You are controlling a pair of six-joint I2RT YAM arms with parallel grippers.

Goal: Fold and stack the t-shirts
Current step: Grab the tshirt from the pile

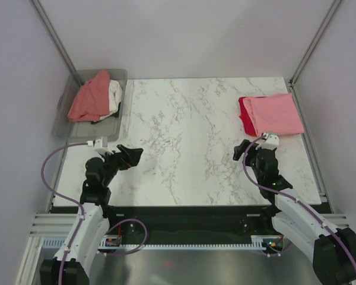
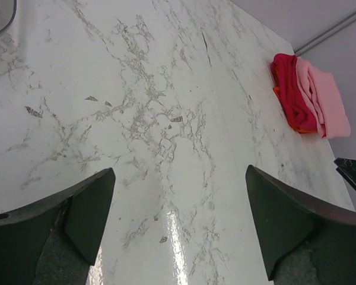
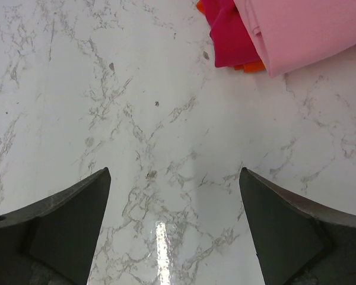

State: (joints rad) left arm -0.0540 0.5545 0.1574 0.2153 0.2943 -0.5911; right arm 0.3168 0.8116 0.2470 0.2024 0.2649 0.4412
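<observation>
My left gripper is going to reach outward and down next to the salmon-red shirt crumpled in the bin. It will go onto its edge by the white cloth [image 1: 107, 101].
A folded light pink t-shirt [image 1: 279, 114] lies on top of a folded bright red t-shirt [image 1: 245, 114] at the table's far right; both show in the left wrist view [image 2: 326, 101] [image 2: 291, 92] and the right wrist view [image 3: 296, 29] [image 3: 228, 35]. A crumpled dusty salmon-red t-shirt [image 1: 90, 97] lies in the grey bin [image 1: 65, 122] at the far left. My left gripper [image 1: 132, 155] [image 2: 178, 196] is open and empty over bare marble. My right gripper [image 1: 242, 149] [image 3: 175, 196] is open and empty just in front of the stack.
A white and black cloth [image 1: 114, 98] lies in the bin beside the salmon-red shirt. The marble table [image 1: 190, 142] is walled by grey panels at the back and sides. A cable [image 1: 50, 172] loops by the left arm.
</observation>
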